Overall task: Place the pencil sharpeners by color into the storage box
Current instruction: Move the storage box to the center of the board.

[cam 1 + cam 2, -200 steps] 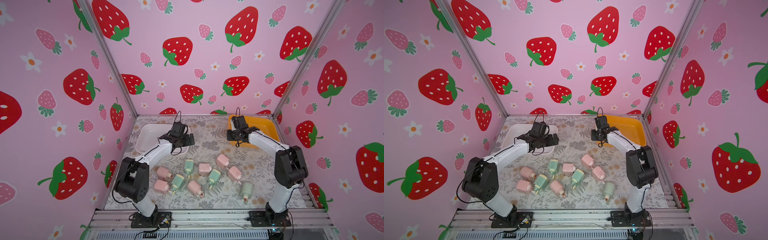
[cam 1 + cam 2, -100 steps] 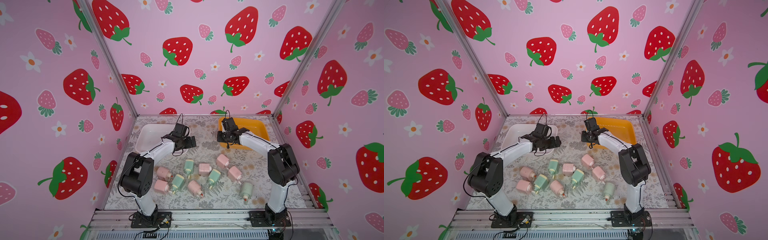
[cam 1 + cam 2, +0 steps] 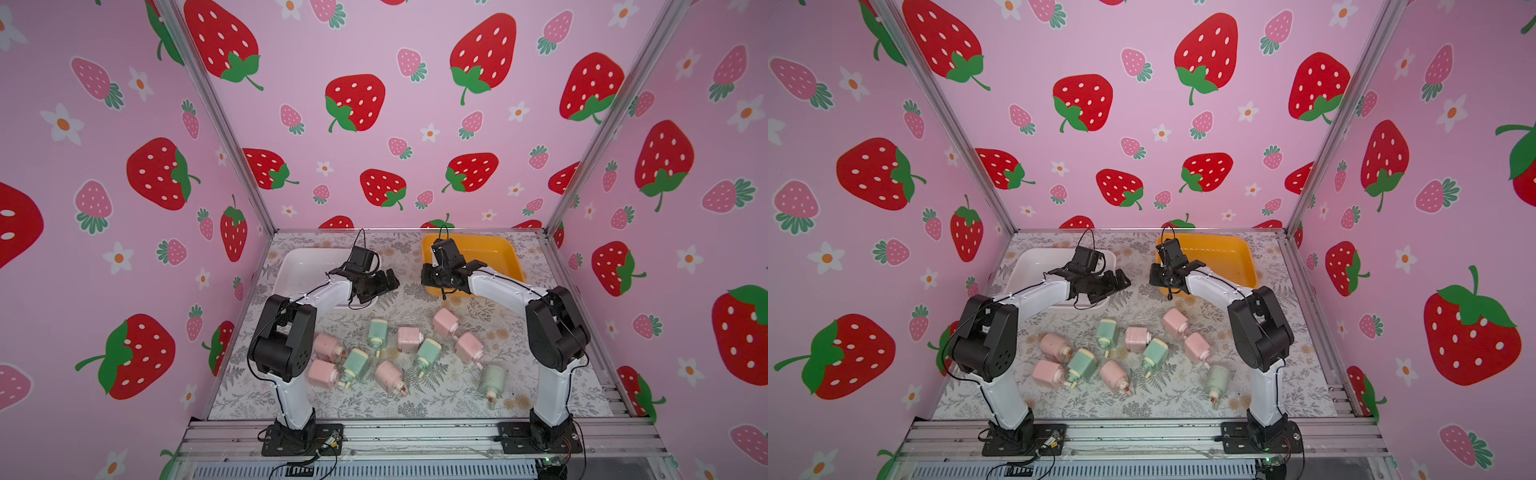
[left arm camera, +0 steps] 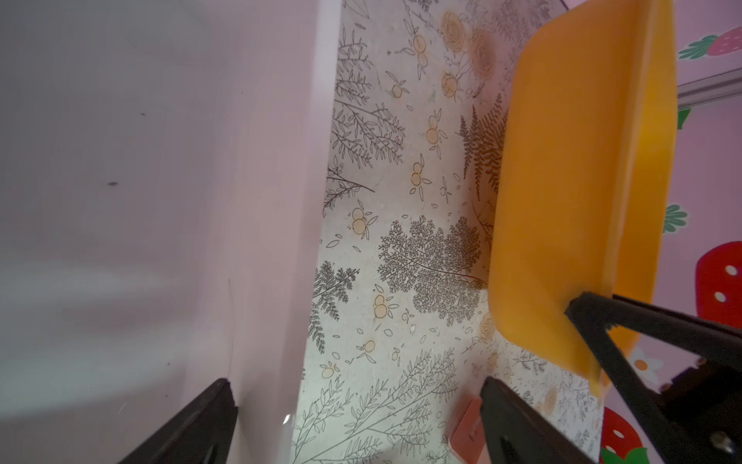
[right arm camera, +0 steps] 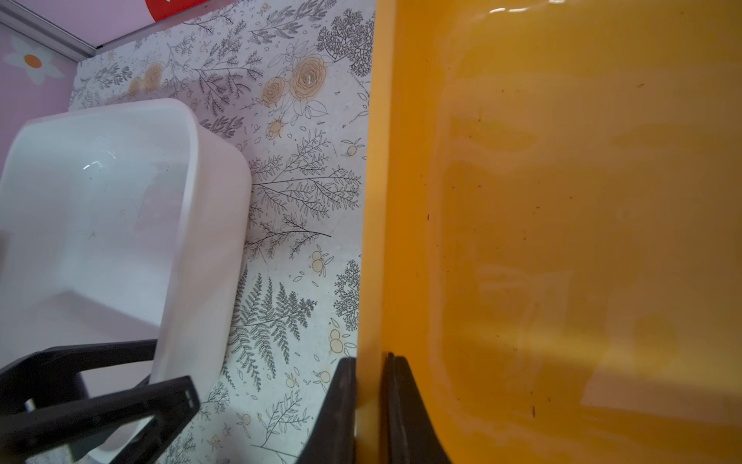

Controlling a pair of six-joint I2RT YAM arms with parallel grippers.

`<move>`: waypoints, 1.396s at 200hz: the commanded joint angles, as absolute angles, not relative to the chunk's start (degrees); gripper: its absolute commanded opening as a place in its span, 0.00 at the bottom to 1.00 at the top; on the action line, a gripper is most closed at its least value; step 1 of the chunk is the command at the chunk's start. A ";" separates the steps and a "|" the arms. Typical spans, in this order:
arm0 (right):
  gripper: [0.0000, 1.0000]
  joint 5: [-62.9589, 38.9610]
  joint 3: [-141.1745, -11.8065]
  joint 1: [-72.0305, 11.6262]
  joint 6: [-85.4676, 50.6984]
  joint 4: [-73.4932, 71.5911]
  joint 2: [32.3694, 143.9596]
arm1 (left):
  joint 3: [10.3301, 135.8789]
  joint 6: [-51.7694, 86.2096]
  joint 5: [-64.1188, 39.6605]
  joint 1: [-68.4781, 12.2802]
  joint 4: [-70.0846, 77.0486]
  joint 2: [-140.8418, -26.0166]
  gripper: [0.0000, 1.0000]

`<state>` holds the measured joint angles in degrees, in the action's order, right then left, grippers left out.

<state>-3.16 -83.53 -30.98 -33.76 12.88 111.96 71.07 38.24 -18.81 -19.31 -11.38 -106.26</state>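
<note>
My right gripper drags the orange box's side toward the white box next and releases. Part of the floral table lies open between my right gripper and the white box [image 3: 299, 257].
Several pencil sharpeners lie loose on the floral table, pink ones such as [image 3: 445, 322] [image 3: 1174, 322] and green ones such as [image 3: 377, 331] [image 3: 1106, 331]. My right gripper [image 3: 429, 280] [image 3: 1158, 277] [image 5: 371, 361] is shut on the left wall of the empty orange storage box [image 3: 498, 245] [image 3: 1233, 241] [image 5: 562, 201] [image 4: 562, 180]. My left gripper [image 3: 384, 286] [image 3: 1120, 284] [image 4: 357, 389] is open at the right wall of the empty white storage box [image 3: 299, 257] [image 3: 1034, 259] [image 4: 120, 160] [image 5: 100, 201]. One finger is over the box and one over the table. A pink sharpener [image 4: 467, 430] peeks beside that outer finger.
Pink strawberry walls with metal corner posts close in the back and both sides. A metal rail with both arm bases runs along the front edge. A strip of floral table [image 5: 305, 201] separates the two boxes.
The right gripper has dragged the orange box leftward toward the middle of the table. The left gripper has shifted slightly right and nearer along the white box's corner. The sharpeners have not moved.
</note>
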 commanded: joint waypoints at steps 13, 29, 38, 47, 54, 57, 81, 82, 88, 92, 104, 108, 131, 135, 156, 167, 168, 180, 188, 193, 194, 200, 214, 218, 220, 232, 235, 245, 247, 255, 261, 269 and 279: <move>0.00 -9.23 -82.89 -32.56 -41.39 7.92 113.46 | 74.57 43.79 -26.24 -18.44 -5.63 -109.25 0.99; 0.00 -9.20 -83.08 -32.85 -42.20 7.66 113.81 | 76.14 43.68 -26.05 -18.36 -6.17 -110.66 1.00; 0.00 -9.67 -83.14 -32.92 -42.76 7.33 114.03 | 76.96 43.38 -25.85 -18.35 -6.65 -111.28 1.00; 0.02 -10.22 -83.14 -33.03 -43.26 6.89 114.08 | 77.85 42.99 -25.99 -18.32 -7.22 -111.90 1.00; 0.03 -10.37 -82.95 -33.22 -43.73 6.57 114.01 | 78.40 42.90 -26.38 -18.31 -7.54 -112.34 1.00; 0.04 -10.37 -82.89 -33.27 -43.90 6.42 114.07 | 78.52 42.82 -26.56 -18.31 -7.56 -112.41 1.00; 0.08 -12.07 -81.68 -33.96 -46.43 3.42 114.50 | 78.23 43.15 -27.29 -18.29 -6.96 -112.50 0.99; 0.08 -12.19 -81.62 -33.99 -46.55 3.25 114.51 | 78.23 43.15 -27.31 -18.33 -7.00 -112.50 1.00; 0.09 -12.74 -81.57 -34.14 -47.02 2.59 114.81 | 78.14 43.15 -27.50 -18.32 -7.03 -112.50 0.99; 0.09 -13.23 -81.57 -34.18 -47.39 2.33 115.01 | 78.14 43.15 -27.59 -18.33 -7.16 -112.50 1.00; 0.12 -15.00 -81.51 -34.34 -47.96 1.03 115.36 | 78.15 42.69 -27.69 -18.34 -7.78 -112.35 1.00; 0.14 -15.74 -81.50 -34.36 -47.88 0.65 115.40 | 78.12 42.53 -27.69 -18.31 -7.96 -112.28 0.99; 0.31 -16.83 -81.26 -34.28 -46.22 0.69 114.31 | 78.62 40.92 -27.28 -18.32 -10.04 -112.02 1.00; 0.34 -16.57 -81.15 -34.23 -45.81 1.00 113.95 | 78.70 40.65 -27.11 -18.32 -10.46 -111.91 1.00; 0.46 -15.61 -79.70 -33.84 -44.11 1.31 111.45 | 79.09 39.49 -26.49 -18.36 -12.18 -111.71 0.99; 0.50 -15.06 -78.42 -33.39 -43.31 1.38 109.70 | 79.23 38.98 -26.20 -18.28 -12.84 -111.54 1.00; 0.50 -15.00 -78.36 -33.35 -43.27 1.44 109.56 | 79.26 38.96 -26.11 -18.28 -12.88 -111.54 0.99; 0.51 -14.08 -76.94 -32.57 -41.93 2.18 107.65 | 79.69 38.38 -25.94 -18.32 -13.69 -111.53 1.00; 0.56 -12.96 -76.09 -31.86 -40.23 3.15 106.27 | 80.09 37.90 -25.93 -18.35 -14.17 -111.66 0.99; 0.59 -11.90 -75.82 -31.38 -38.93 4.54 105.44 | 80.49 37.59 -26.00 -18.35 -14.73 -111.78 1.00; 0.59 -11.62 -75.79 -31.29 -38.67 4.82 105.23 | 80.59 37.47 -26.01 -18.36 -14.84 -111.79 1.00; 0.61 -10.07 -75.46 -30.63 -37.01 6.39 104.31 | 81.05 37.10 -25.93 -18.34 -15.51 -111.95 0.99; 0.66 -7.21 -74.67 -28.71 -33.20 9.73 102.31 | 82.09 36.22 -25.93 -18.45 -16.74 -112.32 1.00; 0.67 -6.84 -74.46 -27.96 -32.02 10.42 101.87 | 82.43 35.91 -25.85 -18.41 -17.14 -112.47 1.00; 0.68 -6.74 -74.34 -27.56 -31.49 10.71 101.56 | 82.68 35.76 -25.80 -18.44 -17.40 -112.56 1.00; 0.75 -5.70 -74.10 -24.95 -28.38 13.32 100.35 | 84.09 34.78 -25.68 -18.46 -18.71 -113.21 0.99; 0.78 -5.37 -74.20 -24.17 -27.64 14.10 100.20 | 84.58 34.48 -25.67 -18.40 -19.13 -113.51 0.99; 0.84 -4.13 -74.31 -21.54 -25.73 16.60 99.36 | 86.22 33.51 -25.42 -18.53 -20.69 -114.37 1.00; 0.86 -3.82 -74.32 -21.01 -25.39 16.96 99.15 | 86.57 33.36 -25.30 -18.52 -20.95 -114.53 1.00; 0.98 -3.20 -74.01 -18.66 -24.33 17.92 98.56 | 87.82 32.77 -24.54 -18.59 -22.08 -115.23 1.00; 1.00 -3.23 -73.98 -16.98 -23.20 18.54 98.27 | 88.57 32.33 -23.93 -18.76 -22.87 -115.75 1.00; 1.00 -3.38 -74.25 -14.56 -21.72 19.66 98.01 | 89.68 31.69 -23.05 -18.83 -23.80 -116.46 1.00; 1.00 -3.03 -74.91 -11.40 -20.48 21.41 98.29 | 90.80 31.12 -21.68 -19.02 -24.98 -117.25 1.00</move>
<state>-5.85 -75.00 -16.69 -26.72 14.17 98.98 86.94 34.61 -24.67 -18.37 -19.64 -114.74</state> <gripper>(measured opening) 0.993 0.995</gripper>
